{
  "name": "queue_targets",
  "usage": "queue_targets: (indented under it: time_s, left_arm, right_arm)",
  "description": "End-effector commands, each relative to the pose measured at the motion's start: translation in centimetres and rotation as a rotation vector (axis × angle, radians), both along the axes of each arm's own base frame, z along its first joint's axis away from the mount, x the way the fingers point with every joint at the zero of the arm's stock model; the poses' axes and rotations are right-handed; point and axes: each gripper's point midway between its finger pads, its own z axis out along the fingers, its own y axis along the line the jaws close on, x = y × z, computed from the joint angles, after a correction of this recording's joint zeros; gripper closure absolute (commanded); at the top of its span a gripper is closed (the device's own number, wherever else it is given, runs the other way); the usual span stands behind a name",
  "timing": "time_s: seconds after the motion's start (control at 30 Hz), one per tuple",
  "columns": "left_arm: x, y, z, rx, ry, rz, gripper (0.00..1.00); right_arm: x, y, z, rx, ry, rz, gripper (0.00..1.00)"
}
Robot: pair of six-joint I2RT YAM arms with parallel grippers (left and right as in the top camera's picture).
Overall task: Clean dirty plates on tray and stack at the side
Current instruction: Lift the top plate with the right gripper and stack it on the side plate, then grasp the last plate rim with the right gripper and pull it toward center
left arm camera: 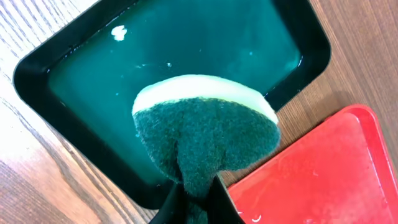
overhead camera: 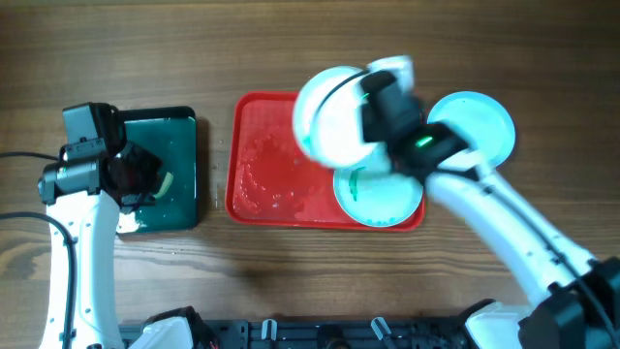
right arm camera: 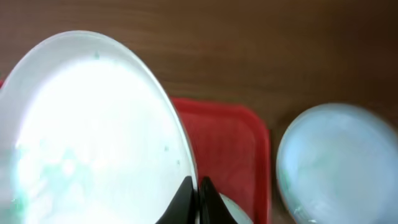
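The right gripper crosses over the cyan plate on the tabletop next, lowers and releases to stack, since that lies below it, rightward in the overhead view.
My right gripper (overhead camera: 373,102) is shut on the rim of the white plate (overhead camera: 329,114), held tilted above the red tray (overhead camera: 266,160). In the right wrist view the white plate (right arm camera: 87,137) fills the left, with faint green smears, pinched between the fingers (right arm camera: 194,190). A pale cyan plate (overhead camera: 380,194) with a teal smear lies on the tray's right end. Another cyan plate (overhead camera: 477,126) lies on the table right of the tray; it also shows in the right wrist view (right arm camera: 336,162). My left gripper (left arm camera: 196,196) is shut on a green-and-yellow sponge (left arm camera: 205,130) above the green tray (left arm camera: 186,43).
The dark green black-rimmed tray (overhead camera: 179,174) holds water and sits left of the red tray on the wooden table. The red tray's left part (left arm camera: 323,174) is wet with droplets. A black rail (overhead camera: 320,334) runs along the table's front edge.
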Motion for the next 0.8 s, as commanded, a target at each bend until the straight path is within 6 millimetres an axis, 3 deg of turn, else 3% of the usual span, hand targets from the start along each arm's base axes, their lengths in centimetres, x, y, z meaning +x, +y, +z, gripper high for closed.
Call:
queue_targets:
  time_s: [0.0,0.03,0.07,0.1,0.17,0.23,0.3,0.33,0.37,0.4,0.43,0.57,0.6,0.67,0.7,0.77]
  left_arm:
    - [-0.1,0.0,-0.2,-0.008,0.005,-0.002,0.96]
    - [-0.1,0.0,-0.2,-0.008,0.004,-0.002,0.96]
    - [0.0,0.0,-0.2,-0.007,0.002,-0.002,0.96]
    - [0.1,0.0,-0.2,-0.006,-0.001,-0.002,0.96]
    - [0.1,0.0,-0.2,-0.006,-0.002,-0.002,0.96]
    - [0.1,0.0,-0.2,-0.006,-0.003,-0.002,0.96]
    - [0.1,0.1,-0.1,-0.005,-0.005,-0.002,0.96]
    - [0.1,0.1,-0.1,-0.005,-0.005,-0.002,0.96]
    - [0.2,0.1,-0.1,-0.005,-0.006,-0.002,0.96]
    - [0.2,0.1,-0.1,-0.004,-0.009,-0.002,0.96]
    - [0.3,0.1,-0.1,-0.004,-0.010,-0.002,0.96]
    - [0.4,-0.1,-0.1,-0.014,-0.015,-0.006,0.96]
    - [0.4,-0.1,-0.1,-0.013,-0.016,-0.006,0.96]
    - [0.4,-0.1,-0.1,-0.013,-0.016,-0.006,0.96]
    - [0.4,-0.1,-0.1,-0.013,-0.015,-0.006,0.96]
    - [0.4,-0.1,-0.1,-0.013,-0.015,-0.006,0.96]
  right_arm:
    - [0.5,-8.9,1.3,0.404,0.103,-0.203,0.96]
    - [0.2,-13.0,0.6,0.402,0.119,-0.309,0.96]
    - [-0.7,-18.3,-0.9,0.403,0.143,-0.453,0.96]
    - [-1.5,-21.6,-2.3,0.406,0.161,-0.550,0.96]
    - [-2.4,-25.2,-4.9,0.425,0.190,-0.678,0.96]
    - [-2.3,-26.0,-7.2,0.420,0.233,-0.703,0.96]
    - [-2.2,-26.0,-9.0,0.421,0.277,-0.713,0.95]
    - [-2.2,-26.0,-9.9,0.420,0.298,-0.716,0.90]
    - [-2.2,-26.0,-10.6,0.420,0.314,-0.717,0.70]
    - [-2.2,-25.9,-11.1,0.417,0.330,-0.707,0.38]
    - [-2.1,-25.6,-11.1,0.420,0.336,-0.676,0.33]
    - [-1.6,-19.0,-8.7,0.615,0.366,-0.399,0.39]
    - [-2.5,-16.0,-7.9,0.631,0.410,-0.291,0.44]
    - [-4.3,-13.3,-8.2,0.562,0.492,-0.220,0.50]
    - [-5.9,-12.0,-9.4,0.438,0.564,-0.203,0.50]
    - [-8.4,-10.1,-11.4,0.265,0.638,-0.214,0.30]
